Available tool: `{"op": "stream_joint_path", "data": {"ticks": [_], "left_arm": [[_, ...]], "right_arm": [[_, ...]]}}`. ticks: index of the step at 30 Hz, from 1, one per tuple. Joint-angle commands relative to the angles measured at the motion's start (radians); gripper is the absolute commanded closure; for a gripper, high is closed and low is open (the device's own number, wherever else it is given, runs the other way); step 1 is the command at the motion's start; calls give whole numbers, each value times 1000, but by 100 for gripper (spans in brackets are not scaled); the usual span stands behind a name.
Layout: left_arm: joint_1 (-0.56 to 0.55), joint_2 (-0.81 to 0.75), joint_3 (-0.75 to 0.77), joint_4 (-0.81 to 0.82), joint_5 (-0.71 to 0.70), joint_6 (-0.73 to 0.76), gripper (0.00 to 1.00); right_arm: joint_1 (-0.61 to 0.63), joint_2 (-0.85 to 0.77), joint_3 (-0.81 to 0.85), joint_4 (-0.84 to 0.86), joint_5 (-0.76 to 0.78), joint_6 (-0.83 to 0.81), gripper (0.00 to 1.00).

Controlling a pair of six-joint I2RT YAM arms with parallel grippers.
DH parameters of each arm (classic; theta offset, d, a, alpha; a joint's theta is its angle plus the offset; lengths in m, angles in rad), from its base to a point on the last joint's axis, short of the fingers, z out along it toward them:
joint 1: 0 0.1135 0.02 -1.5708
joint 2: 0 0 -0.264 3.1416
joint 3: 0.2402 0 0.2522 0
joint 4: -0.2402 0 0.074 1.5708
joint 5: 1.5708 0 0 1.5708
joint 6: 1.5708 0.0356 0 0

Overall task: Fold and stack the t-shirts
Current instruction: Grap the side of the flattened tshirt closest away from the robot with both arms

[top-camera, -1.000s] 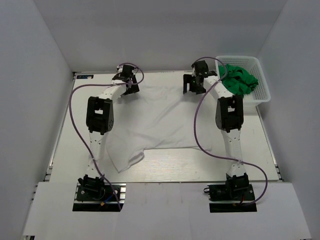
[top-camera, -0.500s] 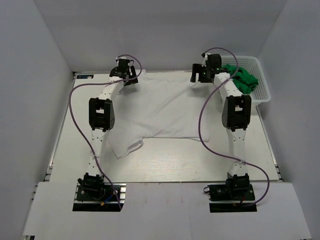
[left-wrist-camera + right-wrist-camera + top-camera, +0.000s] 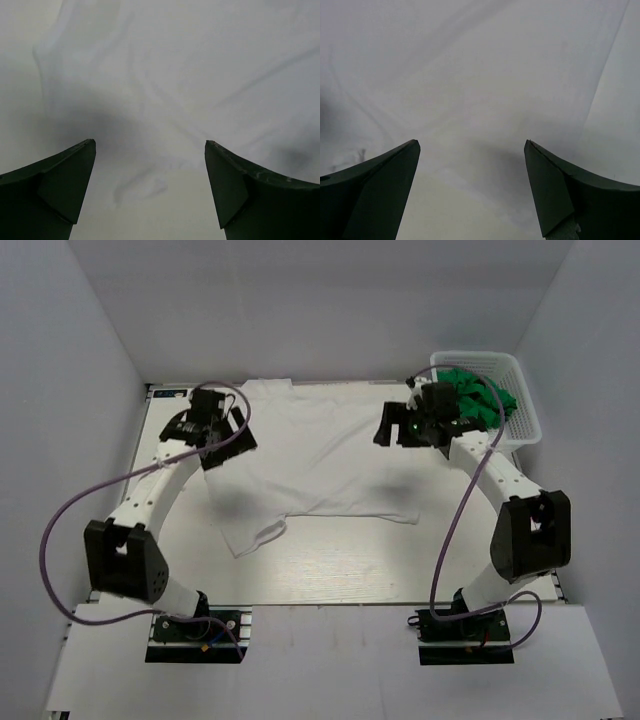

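Note:
The trailing sleeve's near hem corner (image 3: 237,552) is below my open fingers and nearer my base, so my left gripper should move back and down onto it.
A white t-shirt (image 3: 310,455) lies spread flat on the table, its far edge near the back wall and one sleeve trailing to the near left. It fills the left wrist view (image 3: 190,75) and the right wrist view (image 3: 470,75). My left gripper (image 3: 228,440) hovers open and empty above the shirt's left edge. My right gripper (image 3: 392,427) hovers open and empty above the shirt's right edge. Green t-shirts (image 3: 478,400) lie bunched in the basket at the back right.
A white plastic lattice basket (image 3: 524,420) stands at the back right corner against the right wall. The white table (image 3: 330,570) is bare in front of the shirt. Purple cables loop off both arms.
Both grippers have risen from the shirt's far edge and drawn back toward the near side. The shirt now lies flat, shifted toward the back wall.

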Motion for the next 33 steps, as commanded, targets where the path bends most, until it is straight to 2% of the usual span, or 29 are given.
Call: {"op": "stream_joint_path", "data": {"ticks": [1, 4, 7, 10, 15, 21, 28, 29, 33], "left_arm": [[-3, -114, -219, -160, 91, -107, 0], [-3, -246, -445, -229, 142, -154, 0], [-3, -313, -576, -240, 188, -194, 0], [-3, -314, -699, -209, 210, -205, 0], [-3, -280, -721, -105, 205, -205, 0], [-3, -219, -699, -83, 127, -170, 0], [6, -166, -729, -22, 147, -170, 22], [6, -157, -742, -22, 157, -170, 34], [6, -157, -742, -13, 167, -170, 63]], "right_arm": [[-14, -123, -181, 35, 47, 86, 10], [-16, -217, -299, 37, 79, 114, 10], [-17, -274, -372, 35, 93, 132, 10], [-22, -277, -399, 26, 107, 146, 10], [-20, -262, -395, -9, 99, 151, 10], [-19, -268, -395, -55, 93, 139, 10], [-19, -300, -395, -111, 156, 128, 10], [-22, -300, -389, -123, 164, 129, 10], [-22, -305, -399, -161, 184, 137, 10]]}}
